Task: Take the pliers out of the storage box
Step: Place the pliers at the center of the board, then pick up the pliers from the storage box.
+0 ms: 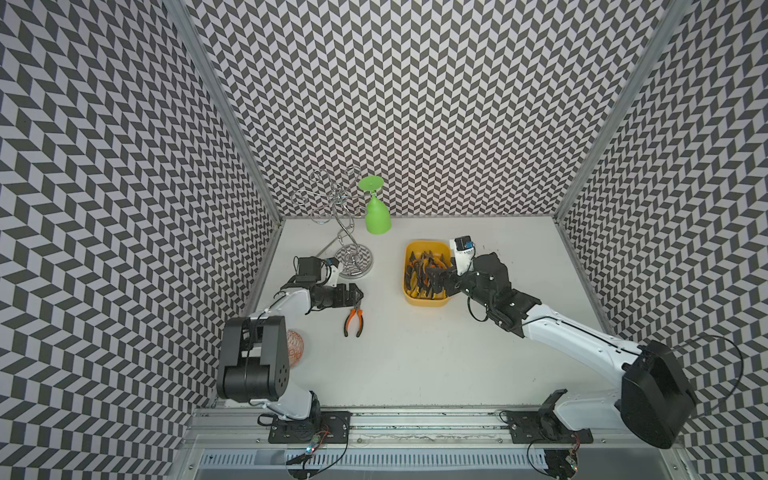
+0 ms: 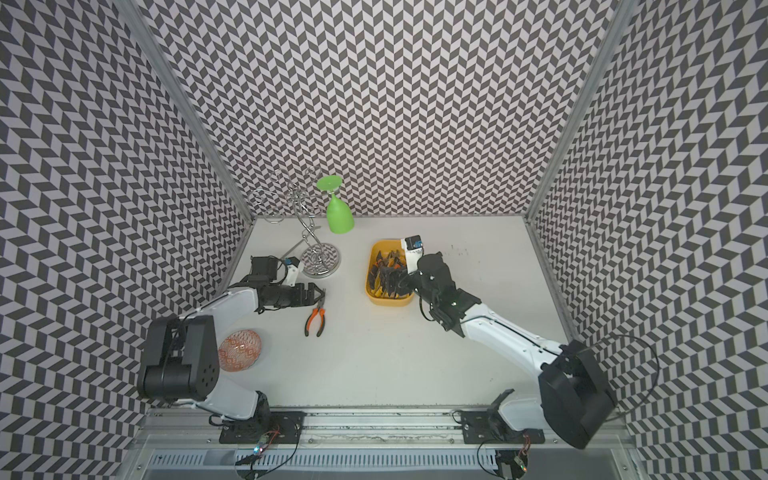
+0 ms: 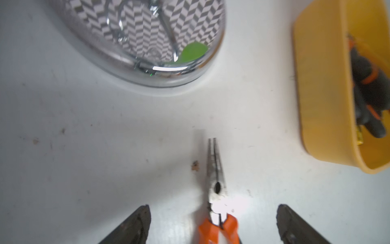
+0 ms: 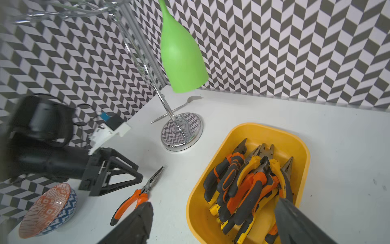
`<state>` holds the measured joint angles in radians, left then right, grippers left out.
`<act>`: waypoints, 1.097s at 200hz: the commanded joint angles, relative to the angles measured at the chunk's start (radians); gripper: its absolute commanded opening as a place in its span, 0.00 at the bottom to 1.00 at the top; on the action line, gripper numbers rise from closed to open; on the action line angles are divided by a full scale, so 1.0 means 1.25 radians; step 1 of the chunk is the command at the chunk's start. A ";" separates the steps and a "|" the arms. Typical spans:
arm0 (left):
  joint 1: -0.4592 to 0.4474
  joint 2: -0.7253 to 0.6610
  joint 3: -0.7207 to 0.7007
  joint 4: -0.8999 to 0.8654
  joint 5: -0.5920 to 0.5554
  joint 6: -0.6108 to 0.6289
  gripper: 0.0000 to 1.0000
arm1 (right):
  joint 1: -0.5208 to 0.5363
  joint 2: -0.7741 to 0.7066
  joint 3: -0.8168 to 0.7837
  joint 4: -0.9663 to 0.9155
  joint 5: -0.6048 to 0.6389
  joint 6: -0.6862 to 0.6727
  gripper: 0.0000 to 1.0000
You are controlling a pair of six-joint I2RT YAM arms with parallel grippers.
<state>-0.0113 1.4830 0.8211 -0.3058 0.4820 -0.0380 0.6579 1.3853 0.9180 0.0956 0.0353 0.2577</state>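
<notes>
The middle orange and black handle (image 4: 249,201) is on top of the pile, so next my right gripper should tilt its fingers down and lower them astride that handle below it.
One orange-handled needle-nose pliers (image 1: 353,322) (image 2: 316,321) lies flat on the white table, left of the yellow storage box (image 1: 424,306) (image 2: 388,303). My left gripper (image 1: 356,296) (image 3: 213,208) hovers open just over its pivot, and the pliers (image 3: 215,173) lie between the spread fingers without touching them. Several more pliers (image 4: 247,186) (image 1: 422,270) with orange, yellow and black handles are piled in the storage box (image 4: 263,128). My right gripper (image 1: 432,279) (image 4: 214,203) is open above the near end of the box, one finger over the pile and nothing held.
A chrome glass rack (image 1: 355,259) stands at the back left with a green plastic glass (image 1: 377,216) hanging upside down from it. A spoon (image 4: 185,103) lies behind its base. A patterned bowl (image 2: 240,350) sits by the left arm's elbow. Patterned walls enclose three sides.
</notes>
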 commanded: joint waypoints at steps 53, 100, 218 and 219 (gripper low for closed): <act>-0.146 -0.235 -0.111 0.342 0.020 0.086 0.98 | -0.026 0.240 0.279 -0.327 0.077 0.210 0.72; -0.173 -0.296 -0.132 0.364 0.110 0.196 0.98 | -0.064 0.366 0.371 -0.410 -0.011 0.227 0.60; -0.223 -0.310 -0.160 0.364 0.158 0.288 0.98 | -0.088 0.455 0.415 -0.455 -0.092 0.204 0.29; -0.223 -0.310 -0.160 0.364 0.158 0.288 0.98 | -0.088 0.455 0.414 -0.455 -0.091 0.204 0.29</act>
<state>-0.2867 1.0931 0.6205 0.1295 0.6716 0.3206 0.5579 1.9343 1.4185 -0.4690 -0.0597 0.5209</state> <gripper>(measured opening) 0.980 0.311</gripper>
